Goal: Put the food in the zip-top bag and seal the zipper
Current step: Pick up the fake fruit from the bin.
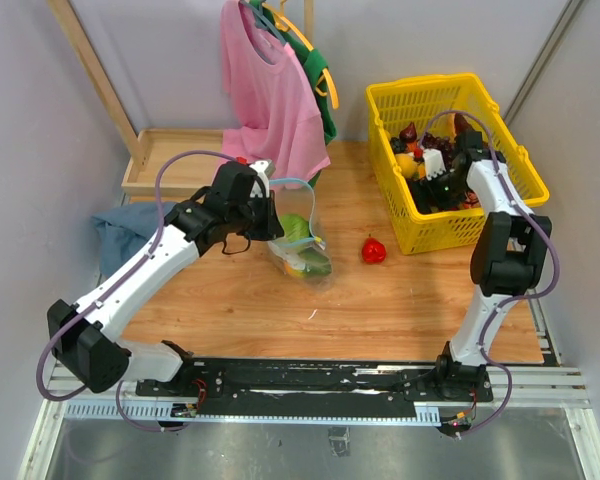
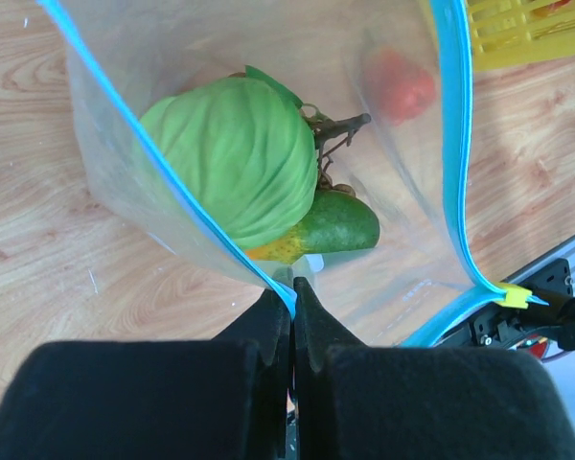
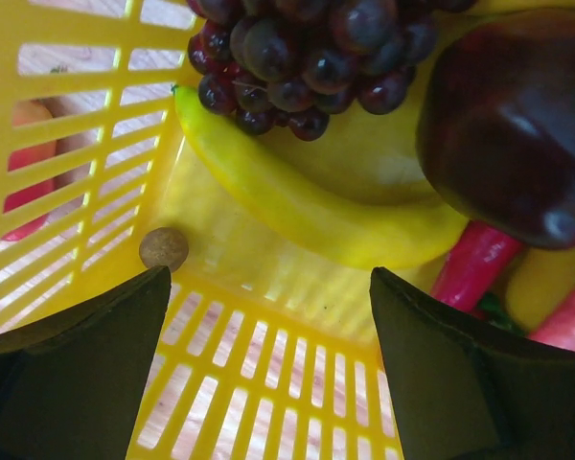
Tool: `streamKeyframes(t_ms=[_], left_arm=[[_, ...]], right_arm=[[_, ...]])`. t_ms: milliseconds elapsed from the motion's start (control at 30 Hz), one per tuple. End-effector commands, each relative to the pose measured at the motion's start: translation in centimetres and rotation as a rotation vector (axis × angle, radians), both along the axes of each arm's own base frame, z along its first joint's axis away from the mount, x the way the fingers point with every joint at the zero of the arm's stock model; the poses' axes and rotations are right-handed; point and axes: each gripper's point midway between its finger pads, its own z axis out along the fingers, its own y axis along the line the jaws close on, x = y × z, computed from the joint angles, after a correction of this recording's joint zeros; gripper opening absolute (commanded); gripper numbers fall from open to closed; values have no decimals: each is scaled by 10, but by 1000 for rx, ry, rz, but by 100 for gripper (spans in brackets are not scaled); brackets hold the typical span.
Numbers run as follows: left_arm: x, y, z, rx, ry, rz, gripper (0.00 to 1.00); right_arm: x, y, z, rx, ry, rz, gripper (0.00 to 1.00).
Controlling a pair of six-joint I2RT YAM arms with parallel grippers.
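I should next lower my right gripper with its fingers on both sides of the yellow banana's bare middle (image 3: 311, 218) and close there. That part is below my right gripper and clear of the grapes (image 3: 297, 48).
My left gripper (image 2: 293, 284) is shut on the teal zipper strip (image 2: 192, 182) of the clear zip-top bag (image 1: 300, 235) and holds its mouth up and open. Inside lie a green cabbage (image 2: 235, 158), a green-yellow fruit (image 2: 337, 225) and a brown stem. A red fruit (image 1: 374, 250) lies on the table to the bag's right. My right gripper (image 3: 268, 287) is open and empty inside the yellow basket (image 1: 510, 150), just above a yellow banana (image 3: 297, 206), purple grapes (image 3: 297, 48), a dark maroon fruit (image 3: 513, 115) and a red chilli (image 3: 470, 268).
A pink shirt (image 1: 270, 95) hangs at the back. A wooden tray (image 1: 165, 160) sits at the back left, a blue cloth (image 1: 120, 230) beside the left arm. A small tan ball (image 3: 163, 247) lies on the basket floor.
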Motion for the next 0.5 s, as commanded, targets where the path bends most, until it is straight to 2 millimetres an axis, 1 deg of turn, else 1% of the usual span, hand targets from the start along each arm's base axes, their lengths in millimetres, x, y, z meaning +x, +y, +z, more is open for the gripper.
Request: streamKeyframes(t_ms=[0,100,133,233,300,400,467], left_arm=[[4,-9,10,-18,-30,-42,0],[5,-10,9,-12,-25,-49,0],[5,-10,8,-10,-20,-51,0],[5,-11,5,-7,-11,-56,0],[5,-12,5,-7,-11,-57,0],[5,-12,5,-8,-12,-56,0],[4,-11,6,-10,-14,-57,0]], right_arm=[[2,7,-19,9,-33,171,85],[8,4,-27,-19,-57,219,82],[8,3,-39,-24,-41,233,82],[13,2,-54,-30,-48,243,79],[11,3,-66,-25,-30,252,77],[9,-2,-83,-57,13,263,73],[10,-6,-90,-76,29,257,67]])
